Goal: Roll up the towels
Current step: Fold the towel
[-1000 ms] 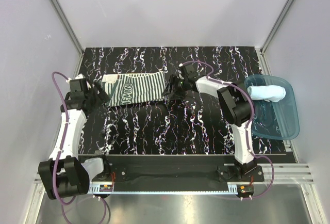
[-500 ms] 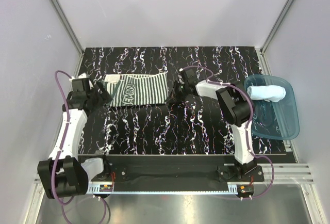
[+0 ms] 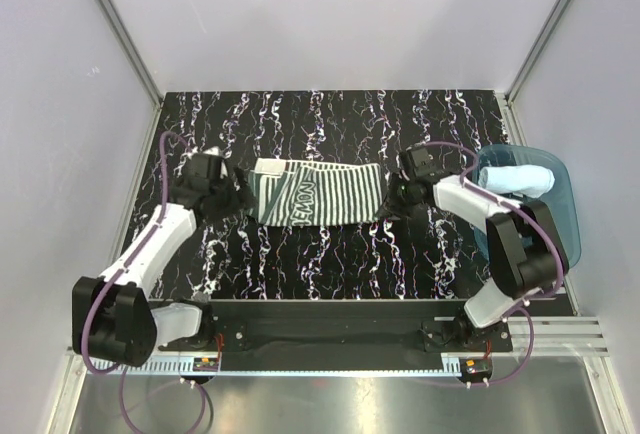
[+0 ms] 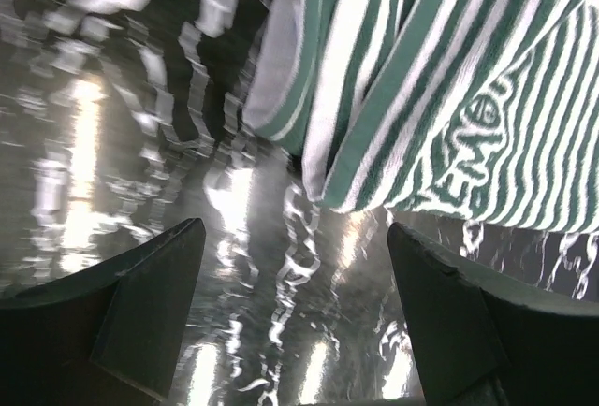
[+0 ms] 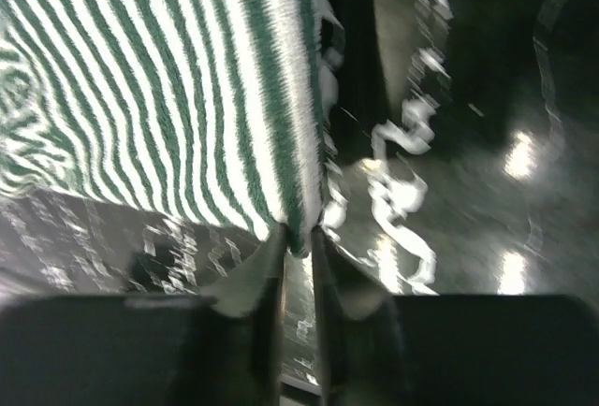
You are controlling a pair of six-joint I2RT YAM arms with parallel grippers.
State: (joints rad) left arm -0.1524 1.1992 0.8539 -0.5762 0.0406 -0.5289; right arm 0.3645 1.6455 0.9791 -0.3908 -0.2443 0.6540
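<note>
The towel's folded layers jut toward my open fingers. My left gripper should go down and to the right in the top view, onto the towel's near corner.
The striped towel lies spread on the black marbled table, near its middle. My right gripper is shut on the towel's right edge; the right wrist view shows the green-and-white cloth pinched between the fingertips. My left gripper is open just off the towel's left edge, which shows ahead of it in the left wrist view; nothing lies between its fingers. The pale blue towel lies rolled in the blue plastic tray.
The translucent blue tray stands at the table's right edge, close behind my right arm. White walls enclose the table at the back and both sides. A metal rail runs along the near edge by the arm bases.
The striped towel has slid to the right and a little nearer, drawn by my right gripper. Both grippers have moved right with it, and my left gripper now stands at its left edge.
</note>
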